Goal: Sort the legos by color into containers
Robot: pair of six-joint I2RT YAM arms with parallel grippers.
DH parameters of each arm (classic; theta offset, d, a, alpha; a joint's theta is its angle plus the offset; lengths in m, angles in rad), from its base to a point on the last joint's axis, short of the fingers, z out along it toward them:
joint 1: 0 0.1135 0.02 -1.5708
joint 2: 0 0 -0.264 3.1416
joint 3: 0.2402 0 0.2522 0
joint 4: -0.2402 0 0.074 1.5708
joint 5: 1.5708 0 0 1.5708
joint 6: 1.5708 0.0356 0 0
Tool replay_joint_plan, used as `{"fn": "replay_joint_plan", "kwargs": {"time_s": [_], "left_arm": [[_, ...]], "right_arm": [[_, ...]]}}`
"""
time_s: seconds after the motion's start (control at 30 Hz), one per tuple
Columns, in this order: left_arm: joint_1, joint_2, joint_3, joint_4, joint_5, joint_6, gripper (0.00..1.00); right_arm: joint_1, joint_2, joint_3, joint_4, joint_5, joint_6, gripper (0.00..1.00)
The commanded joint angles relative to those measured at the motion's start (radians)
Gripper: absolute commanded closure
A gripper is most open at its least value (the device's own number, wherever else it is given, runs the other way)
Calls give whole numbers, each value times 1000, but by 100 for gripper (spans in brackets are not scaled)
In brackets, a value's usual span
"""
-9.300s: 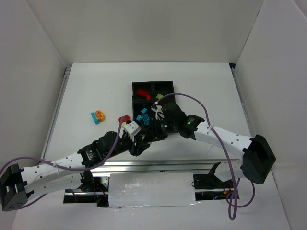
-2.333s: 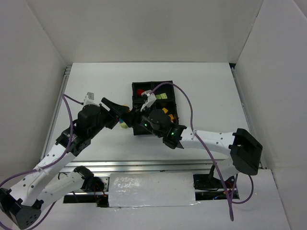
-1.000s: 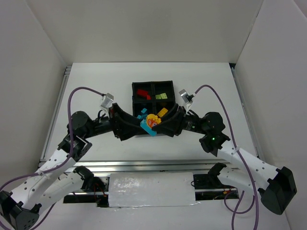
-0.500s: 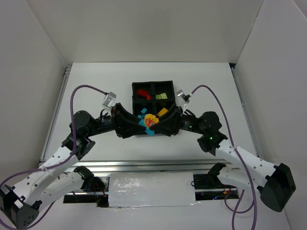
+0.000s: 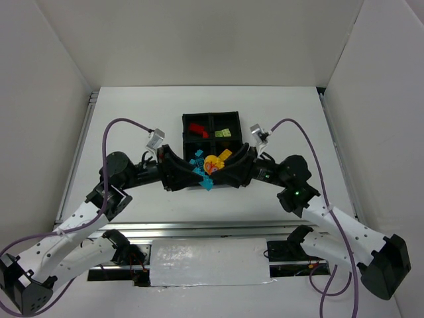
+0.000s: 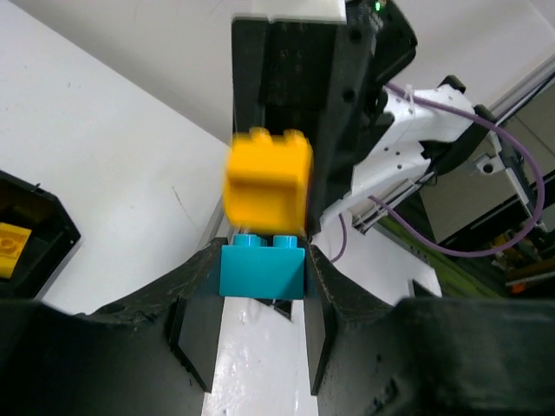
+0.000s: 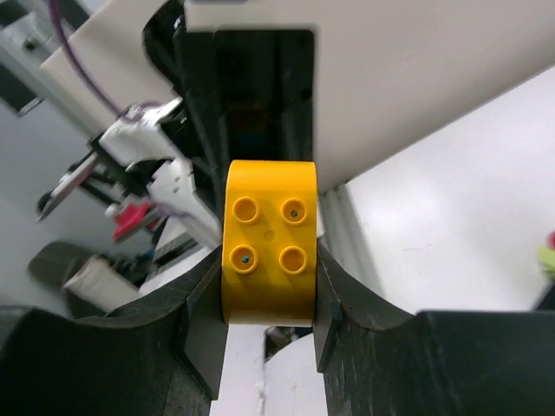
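The right gripper leaves the cyan lego next, tips downward over the container outward and below, and releases the yellow lego [image 7: 269, 243], since that container holds matching orange-yellow legos.
Both grippers meet nose to nose just above the near edge of the black tray [image 5: 236, 116]. My left gripper [image 5: 194, 173] is shut on a cyan lego [image 6: 262, 270], gripped by its sides. My right gripper [image 5: 222, 171] is shut on a yellow lego [image 7: 269, 243], studs facing its camera. In the left wrist view the yellow lego [image 6: 269, 180] sits directly on top of the cyan one; whether they are still joined I cannot tell. The tray's containers hold red legos [image 5: 197, 128], lime legos [image 5: 224, 132], cyan legos [image 5: 197, 158] and orange-yellow legos [image 5: 225, 155].
White walls close in the table on the left, back and right. A metal rail [image 5: 212, 229] runs along the near edge between the arm bases. A corner of the tray with a yellow brick [image 6: 13, 247] shows at the left of the left wrist view.
My left gripper has closed from about half open onto the cyan lego. Both grippers have risen; the right gripper has closed on the yellow lego.
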Motion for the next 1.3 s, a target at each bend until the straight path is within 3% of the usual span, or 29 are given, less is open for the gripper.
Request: {"fn": "replay_joint_plan", "kwargs": {"time_s": [0.0, 0.17, 0.3, 0.4, 0.43, 0.5, 0.73, 0.9, 0.97, 1.0, 1.03, 1.2, 1.27], "left_arm": [[-10, -15, 41, -54, -7, 102, 100], [-10, -15, 41, -108, -29, 133, 100], [-10, -27, 78, -226, -162, 188, 100], [-12, -20, 112, -309, -200, 228, 100], [-10, -20, 115, -327, -216, 230, 100], [-12, -27, 124, -334, -251, 225, 100], [-10, 2, 176, -503, -461, 193, 100], [-9, 8, 170, -521, -490, 185, 100], [-10, 11, 164, -518, -506, 181, 100], [-10, 16, 162, -516, -509, 179, 100], [-10, 22, 164, -515, -512, 174, 100], [-9, 72, 179, -505, -590, 182, 100], [-7, 100, 196, -508, -627, 188, 100]], "right_arm": [[-146, -67, -20, -16, 50, -1, 100], [-285, -151, 10, -146, 54, -40, 100], [-302, -138, 135, -397, 224, -141, 100], [-301, 70, 281, -770, 508, -185, 100], [-299, 121, 314, -813, 601, -197, 100], [-297, 272, 383, -890, 640, -204, 98], [-244, 505, 486, -868, 691, -231, 96], [-210, 556, 512, -866, 696, -244, 95], [-199, 586, 523, -869, 688, -249, 88], [-196, 595, 526, -872, 691, -249, 80], [-193, 611, 529, -872, 695, -249, 54], [-187, 626, 569, -889, 705, -244, 7], [-186, 620, 585, -903, 717, -244, 1]]}}
